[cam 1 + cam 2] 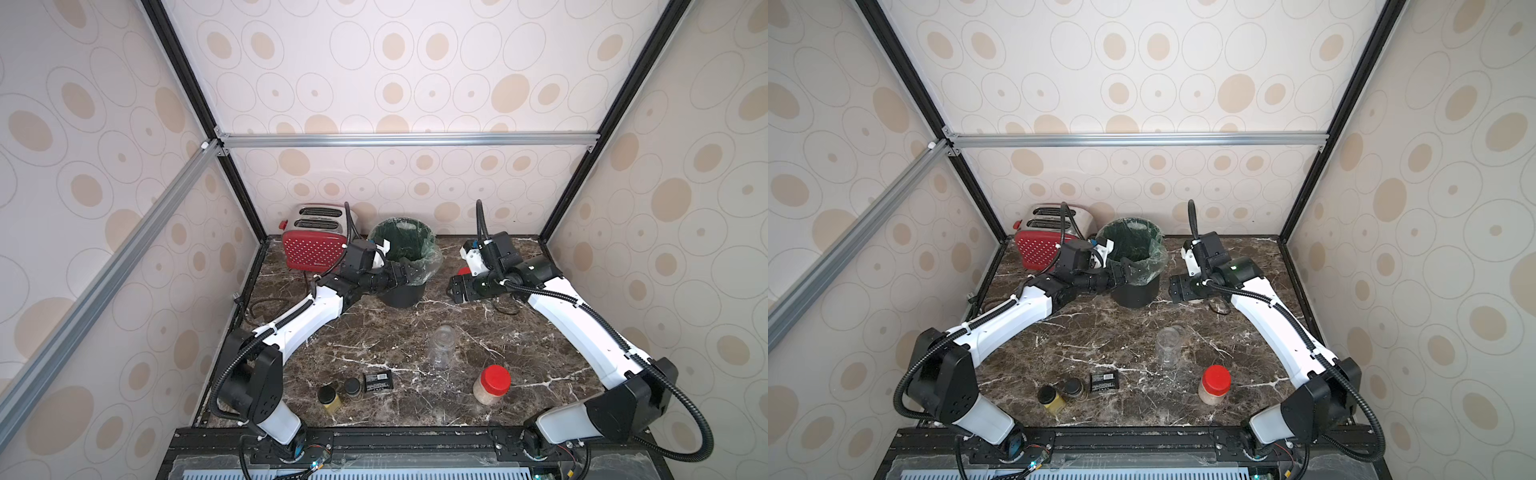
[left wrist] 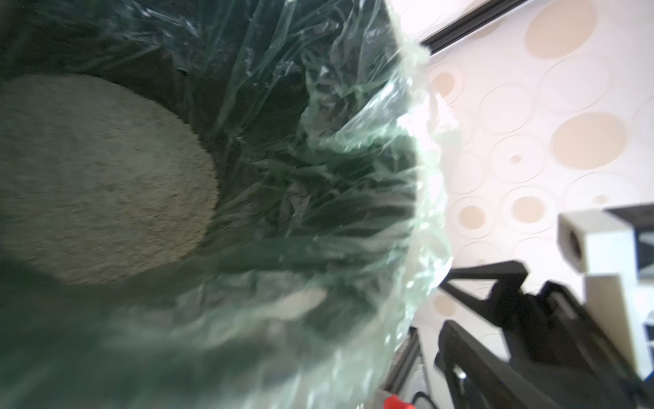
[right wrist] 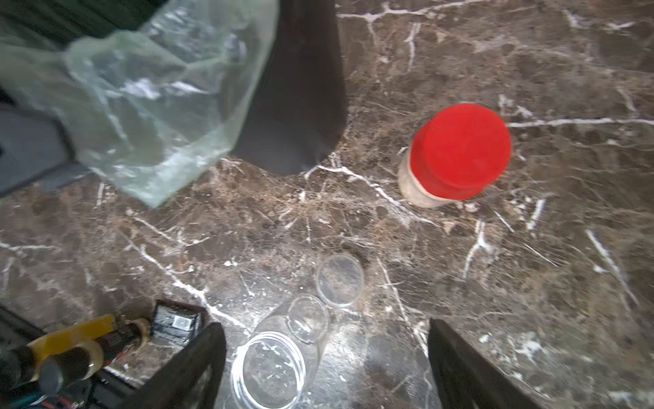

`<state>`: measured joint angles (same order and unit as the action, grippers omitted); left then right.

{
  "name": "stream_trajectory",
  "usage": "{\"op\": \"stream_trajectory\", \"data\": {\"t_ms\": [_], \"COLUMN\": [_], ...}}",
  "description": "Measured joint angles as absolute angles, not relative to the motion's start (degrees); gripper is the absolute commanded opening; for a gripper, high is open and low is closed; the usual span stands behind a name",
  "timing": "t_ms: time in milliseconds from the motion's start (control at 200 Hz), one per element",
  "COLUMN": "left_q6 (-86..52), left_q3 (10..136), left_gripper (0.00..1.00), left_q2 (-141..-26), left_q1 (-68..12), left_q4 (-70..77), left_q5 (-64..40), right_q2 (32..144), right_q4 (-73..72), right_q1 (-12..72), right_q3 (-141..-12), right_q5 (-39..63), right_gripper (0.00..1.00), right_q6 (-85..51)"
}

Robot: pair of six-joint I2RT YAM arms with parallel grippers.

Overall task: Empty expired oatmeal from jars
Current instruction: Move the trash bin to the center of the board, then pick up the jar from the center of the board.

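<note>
Next, my right gripper will move outward and down to straddle the rim of the red lid (image 1: 463, 271) (image 3: 466, 148), which stands below and outward of it, the gripper's fingers already spread wide.
A clear empty jar (image 1: 441, 347) with no lid stands mid-counter; the right wrist view shows it (image 3: 276, 361) too. A red-lidded jar (image 1: 492, 384) of oatmeal (image 1: 484, 395) stands front right. More oatmeal (image 2: 99, 177) lies in the bottom of the black bin (image 1: 401, 293) with its green liner. My left gripper (image 1: 411, 272) is at the bin's near rim, fingers spread, partly under the liner flap. Right of the bin, my right gripper (image 1: 451, 291) is open and empty above the counter. Its fingers (image 3: 198, 364) stand far apart. A red lid (image 1: 463, 271) shows behind it.
A red toaster (image 1: 316, 245) stands at the back left beside the bin, and its cord (image 1: 266, 309) loops on the counter. Two small black-lidded spice jars (image 1: 330, 399) (image 1: 353, 388) and a black packet (image 1: 378, 380) sit at the front. Walls close in on three sides.
</note>
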<state>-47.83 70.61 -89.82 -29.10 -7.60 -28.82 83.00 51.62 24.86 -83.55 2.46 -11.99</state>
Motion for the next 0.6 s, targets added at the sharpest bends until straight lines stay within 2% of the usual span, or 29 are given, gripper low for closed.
{"op": "stream_trajectory", "data": {"t_ms": [170, 341, 521, 601], "left_q6": [-41.4, -36.4, -34.4, -34.2], "left_q3": [71.9, 72.3, 71.6, 71.4], "left_gripper": [0.99, 0.99, 0.99, 0.99], "left_q2": [-84.8, -81.4, -81.2, -81.4], "left_q1": [-29.1, -29.2, -29.2, -29.2], "left_q4": [-16.8, -21.6, -22.7, -22.8], "left_q5": [-24.9, -22.6, -21.7, -21.8], "right_q2": [86.8, 95.2, 105.8, 109.5], "right_q4": [53.0, 53.1, 53.1, 53.1], "right_q1": [22.6, 20.0, 18.2, 17.6], "right_q3": [-84.9, -89.7, -97.2, -99.6], "right_q5": [-3.1, -6.3, -7.6, -7.6], "right_gripper": [0.95, 1.00, 1.00, 0.95], "right_q6": [-11.4, -10.9, -10.5, -10.4]}}
